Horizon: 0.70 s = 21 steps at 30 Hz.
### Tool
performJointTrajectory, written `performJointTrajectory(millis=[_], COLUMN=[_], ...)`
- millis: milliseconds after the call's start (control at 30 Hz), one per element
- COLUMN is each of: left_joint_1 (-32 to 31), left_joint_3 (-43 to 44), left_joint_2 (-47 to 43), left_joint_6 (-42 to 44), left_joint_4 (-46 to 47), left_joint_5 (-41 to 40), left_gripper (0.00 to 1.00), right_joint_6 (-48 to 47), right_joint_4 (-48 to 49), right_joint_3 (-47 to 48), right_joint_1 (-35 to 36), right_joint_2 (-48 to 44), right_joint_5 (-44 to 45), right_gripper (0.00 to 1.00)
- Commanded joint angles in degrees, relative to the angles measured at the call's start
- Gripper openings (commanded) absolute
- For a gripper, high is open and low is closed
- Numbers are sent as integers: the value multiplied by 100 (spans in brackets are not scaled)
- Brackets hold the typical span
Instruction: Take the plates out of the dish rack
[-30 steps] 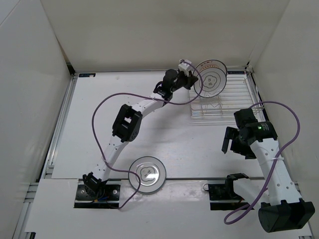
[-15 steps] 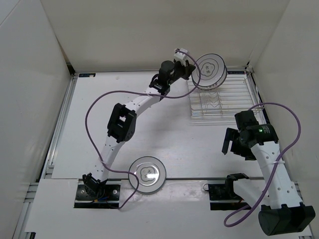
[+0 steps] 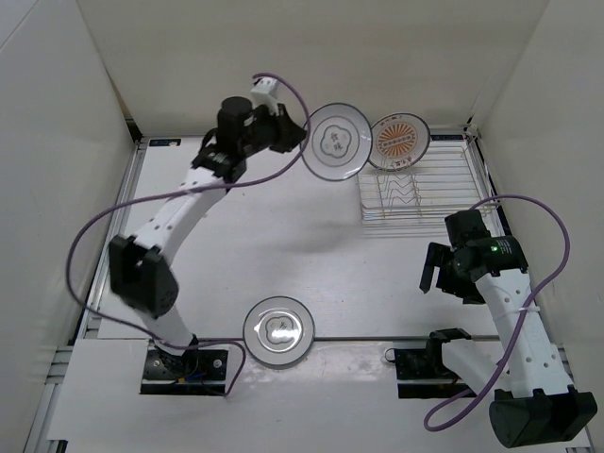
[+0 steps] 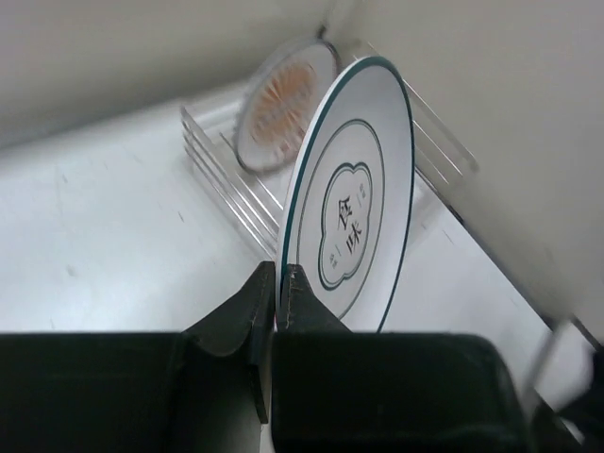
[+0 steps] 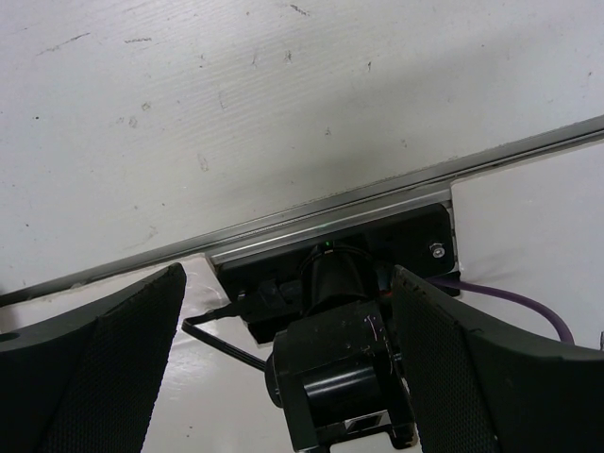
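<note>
The matching flat plate lies below my left gripper and nearer my base, so the gripper will move back and down next and let go of its plate on top of that one.
My left gripper is shut on the rim of a white plate with a dark scalloped outline, holding it on edge in the air just left of the dish rack. The left wrist view shows that held plate pinched edge-on between the gripper's jaws. A plate with an orange sunburst stands upright in the rack's far end, and the same orange plate shows behind the held one. Another scalloped plate lies flat near the table's front edge. My right gripper is open with nothing in it, in front of the rack.
The rack's wires stand against the back right corner, close to the white walls. The right gripper faces its own arm base and the metal rail at the table's front edge. Purple cables loop off both arms.
The left arm has swung left and lifted the scalloped plate out of the rack, uncovering the orange plate behind it. The right arm has not moved.
</note>
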Motion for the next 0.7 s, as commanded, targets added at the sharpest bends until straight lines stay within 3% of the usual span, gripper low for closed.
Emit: performJointTrajectory(millis=[0, 100, 333, 400, 567, 667], left_joint_1=[52, 412, 1018, 1204, 1749, 1924], left_joint_3=[-784, -1891, -4290, -4608, -5064, -5591], left_joint_2=[-1539, -2482, -4143, -4293, -4110, -4100], left_joint_6=[-342, -545, -352, -230, 492, 396], left_joint_4=[-1437, -2280, -3783, -4013, -5568, -5342], left_joint_5=[1200, 2447, 3732, 4066, 4647, 4709], left_gripper=[1, 1, 1, 1, 1, 1], right_joint_6=[-20, -55, -73, -73, -64, -47], right_joint_4=[-15, 20, 125, 117, 151, 143], right_joint_3=[-17, -52, -176, -176, -211, -176], right_joint_1=[4, 21, 92, 136, 206, 241], right_joint_2=[-64, -38, 111, 129, 217, 340], right_joint_5=[-43, -122, -236, -227, -236, -184], right_gripper=[90, 90, 90, 90, 90, 90])
